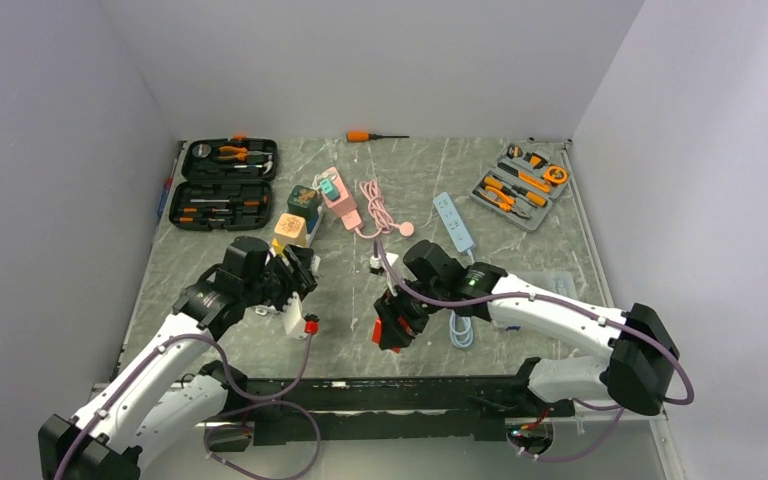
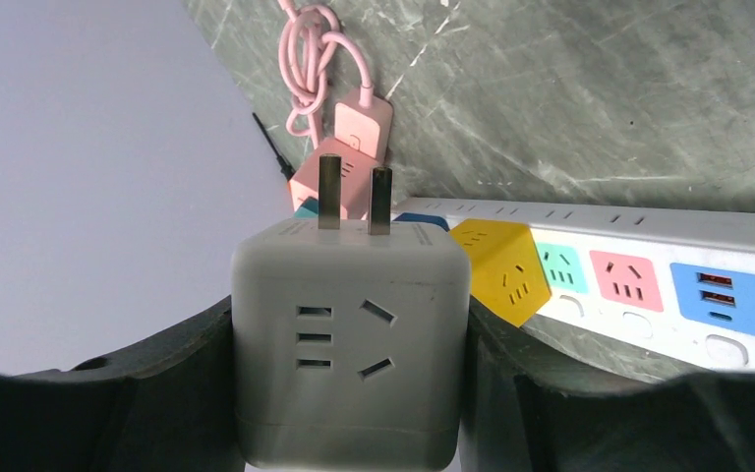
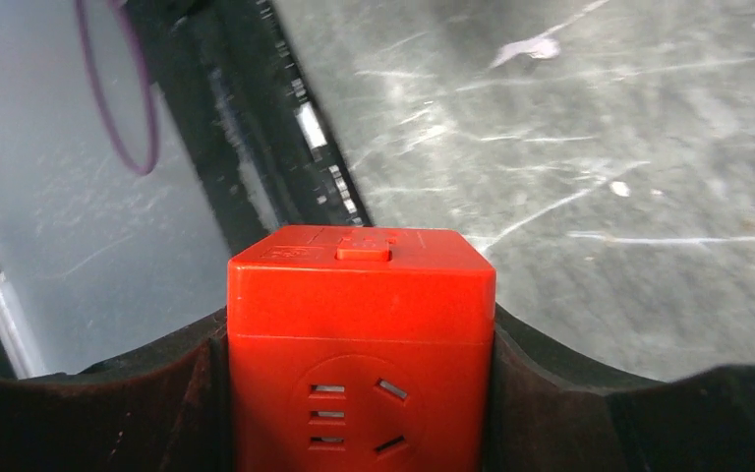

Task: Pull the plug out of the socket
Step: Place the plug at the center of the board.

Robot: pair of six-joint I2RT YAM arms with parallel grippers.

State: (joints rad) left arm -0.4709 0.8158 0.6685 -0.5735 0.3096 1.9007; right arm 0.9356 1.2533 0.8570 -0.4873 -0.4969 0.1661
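My right gripper turns next and brings the socket down onto the table beside the light-blue strip's cable.
A grey cube plug [image 2: 351, 339] sits between the black fingers [image 2: 157, 383] of my left gripper [image 1: 290, 268], which is shut on its two sides. Its two metal prongs [image 2: 354, 197] point away from the camera, bare and in nothing. My right gripper [image 1: 395, 325] is shut on a red cube socket [image 3: 361, 324], seen in the top view as the red cube socket [image 1: 388, 332], held low above the table's near middle. The grey plug and the red socket are apart, one in each gripper.
A white power strip [image 2: 639, 285] with coloured outlets and a yellow cube [image 2: 499, 264] lies beyond the left gripper, and a pink power strip [image 2: 359, 123] with its coiled cable lies further back. A light-blue strip [image 1: 454, 221], two tool cases [image 1: 223, 184] [image 1: 518, 186] and a screwdriver [image 1: 375, 135] lie toward the back.
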